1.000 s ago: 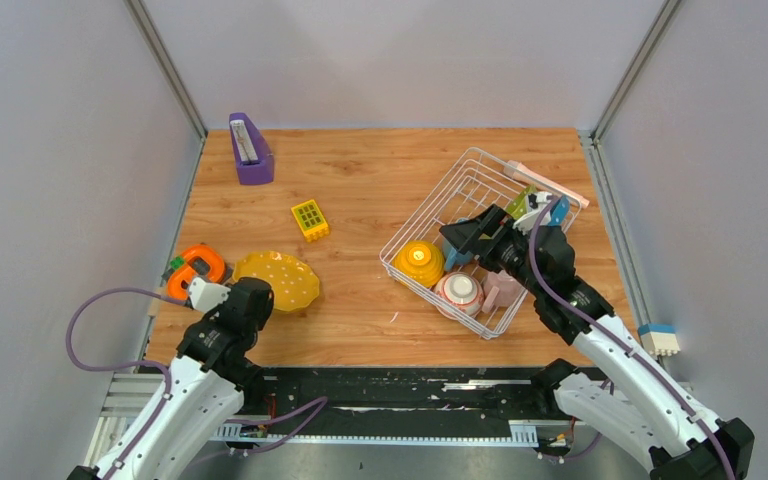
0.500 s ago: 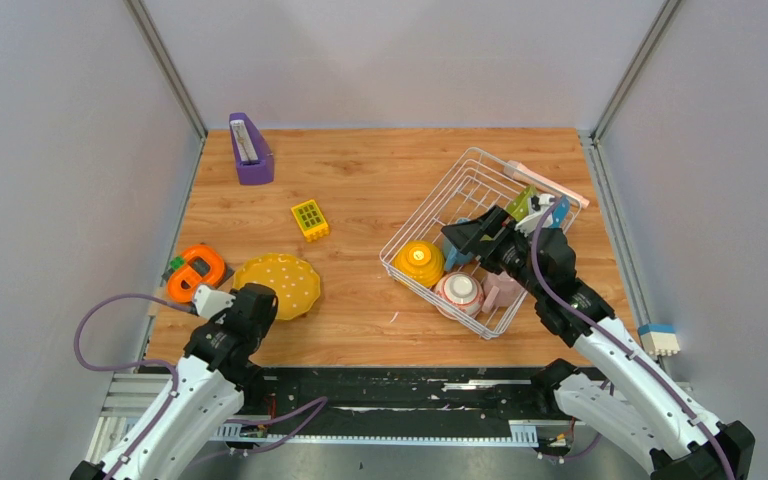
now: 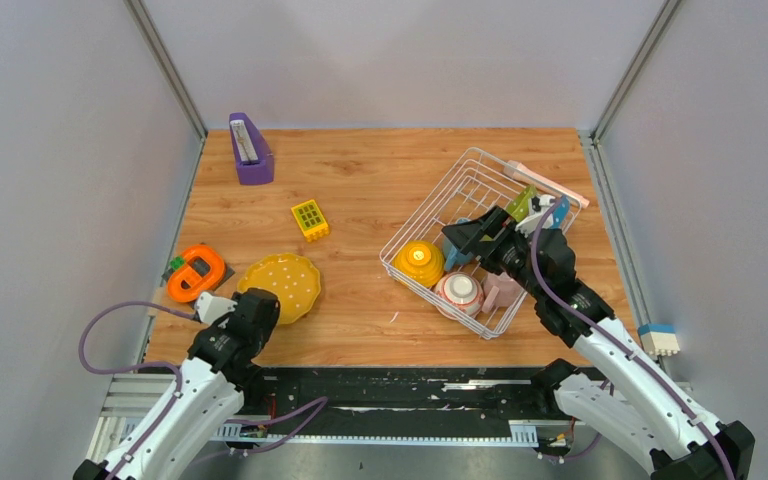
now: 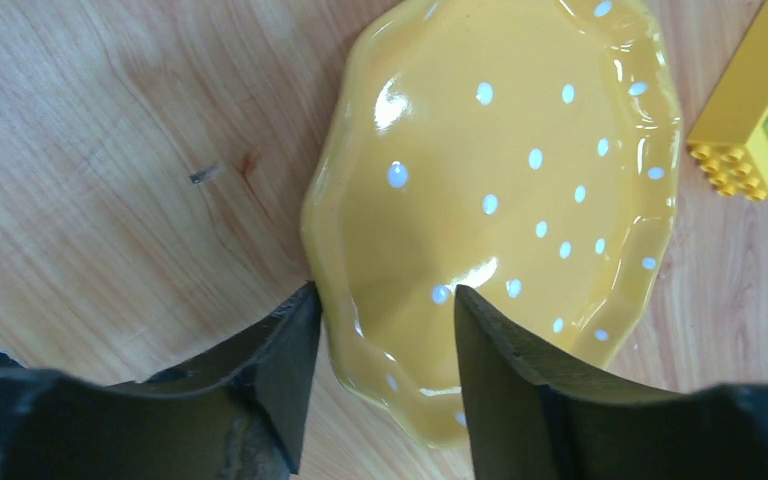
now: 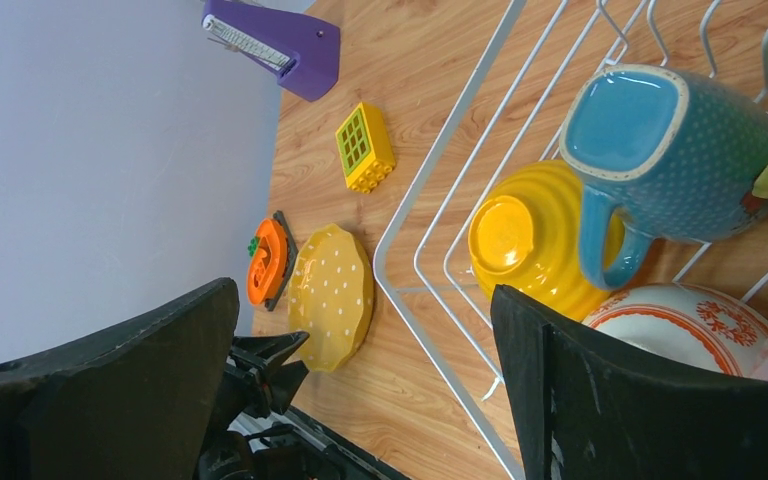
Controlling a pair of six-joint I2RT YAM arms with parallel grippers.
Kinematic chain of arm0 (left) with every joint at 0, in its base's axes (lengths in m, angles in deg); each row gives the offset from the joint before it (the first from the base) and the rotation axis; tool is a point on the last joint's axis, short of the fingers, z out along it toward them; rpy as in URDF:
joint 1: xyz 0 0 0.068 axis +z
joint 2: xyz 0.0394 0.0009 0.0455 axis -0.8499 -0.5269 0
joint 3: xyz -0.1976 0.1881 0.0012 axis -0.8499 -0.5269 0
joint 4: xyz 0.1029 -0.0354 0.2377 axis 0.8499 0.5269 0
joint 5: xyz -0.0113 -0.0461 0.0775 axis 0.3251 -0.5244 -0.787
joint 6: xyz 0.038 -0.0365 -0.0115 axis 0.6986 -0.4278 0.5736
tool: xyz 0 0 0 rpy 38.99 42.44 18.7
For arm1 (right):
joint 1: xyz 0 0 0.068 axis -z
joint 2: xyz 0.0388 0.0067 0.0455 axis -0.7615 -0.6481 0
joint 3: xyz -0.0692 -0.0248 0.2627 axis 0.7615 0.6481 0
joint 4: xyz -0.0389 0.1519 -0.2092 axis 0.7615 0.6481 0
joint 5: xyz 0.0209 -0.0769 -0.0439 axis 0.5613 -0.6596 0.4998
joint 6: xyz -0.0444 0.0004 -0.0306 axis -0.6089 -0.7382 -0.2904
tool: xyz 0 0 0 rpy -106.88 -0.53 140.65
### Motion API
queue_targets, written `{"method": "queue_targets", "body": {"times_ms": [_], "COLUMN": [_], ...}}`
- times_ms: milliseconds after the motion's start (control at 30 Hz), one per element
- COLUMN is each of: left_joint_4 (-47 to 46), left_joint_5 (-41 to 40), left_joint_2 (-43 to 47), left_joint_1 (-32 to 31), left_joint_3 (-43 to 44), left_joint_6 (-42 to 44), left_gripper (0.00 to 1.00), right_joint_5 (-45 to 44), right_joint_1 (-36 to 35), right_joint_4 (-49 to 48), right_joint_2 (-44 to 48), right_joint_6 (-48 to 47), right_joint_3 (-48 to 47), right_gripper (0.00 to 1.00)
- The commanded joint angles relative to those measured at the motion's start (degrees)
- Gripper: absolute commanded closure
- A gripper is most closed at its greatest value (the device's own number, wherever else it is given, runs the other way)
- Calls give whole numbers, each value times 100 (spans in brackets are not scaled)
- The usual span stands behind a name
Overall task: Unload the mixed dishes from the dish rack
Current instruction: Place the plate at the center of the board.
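The green plate stands there, so my right gripper needs to swing outward next, to its right in the top view, and lower over the upright rim of the green plate (image 3: pixel 522 200).
The yellow white-dotted plate (image 3: pixel 282 285) lies flat on the table, left of the white wire dish rack (image 3: pixel 430 205). My left gripper (image 4: pixel 380 295) is open, with the plate's (image 4: pixel 500 170) near rim between its fingers. In the top view the left gripper (image 3: pixel 256 305) sits at the plate's near edge. My right gripper (image 3: pixel 475 235) is open and empty above the rack. Below it are the blue mug (image 5: pixel 660 150), the upturned yellow-orange bowl (image 5: pixel 525 240), the red-rimmed cup (image 5: pixel 690 315) and the pink mug (image 3: pixel 503 290). The green plate (image 3: pixel 522 200) and blue plate (image 3: pixel 558 212) stand at the rack's far right.
A purple wedge holder (image 3: pixel 250 148) stands at the back left. A yellow grid block (image 3: pixel 310 219) lies mid-table. An orange round gadget (image 3: pixel 196 274) lies just left of the yellow plate. A white and blue block (image 3: pixel 659 340) sits off the table's right edge.
My left arm has come down with the near rim of the yellow plate, lowering the plate onto the table, and its gripper has opened wider. The right arm has hardly moved.
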State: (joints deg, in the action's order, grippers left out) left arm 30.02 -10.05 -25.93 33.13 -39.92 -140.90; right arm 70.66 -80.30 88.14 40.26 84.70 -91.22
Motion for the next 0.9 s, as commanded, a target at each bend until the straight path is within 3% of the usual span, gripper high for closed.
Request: {"method": "queue_targets", "body": {"times_ms": [0,67,233,467,633,767,867], "left_joint_4": [-16,-9,181,610,0,-1231,-1892], "left_joint_5": [-209,-207,-239,-611,-416,1124,2306], "left_joint_2": [8,5,9,45,43,-31,-373], "left_joint_1": [21,21,21,21,21,21,21], "left_joint_3": [18,20,167,873,1630,1920,2091], "left_joint_6": [-104,-86,-47,599,2497,4305,4953], "left_gripper": [38,32,2,0,0,0,0], "right_joint_5": [-277,-320,-440,-544,-791,-1250,-1835], "right_joint_1": [-33,-33,-20,-24,-28,-15,6], "right_joint_4": [-225,-219,-218,169,887,1524,2017], "right_joint_2": [93,112,168,49,-295,-630,-917], "right_joint_6": [85,96,84,-383,-821,-1240,-1391], "right_joint_3": [51,66,95,-210,-710,-1290,-1736], "right_gripper": [0,0,0,0,0,0,0]}}
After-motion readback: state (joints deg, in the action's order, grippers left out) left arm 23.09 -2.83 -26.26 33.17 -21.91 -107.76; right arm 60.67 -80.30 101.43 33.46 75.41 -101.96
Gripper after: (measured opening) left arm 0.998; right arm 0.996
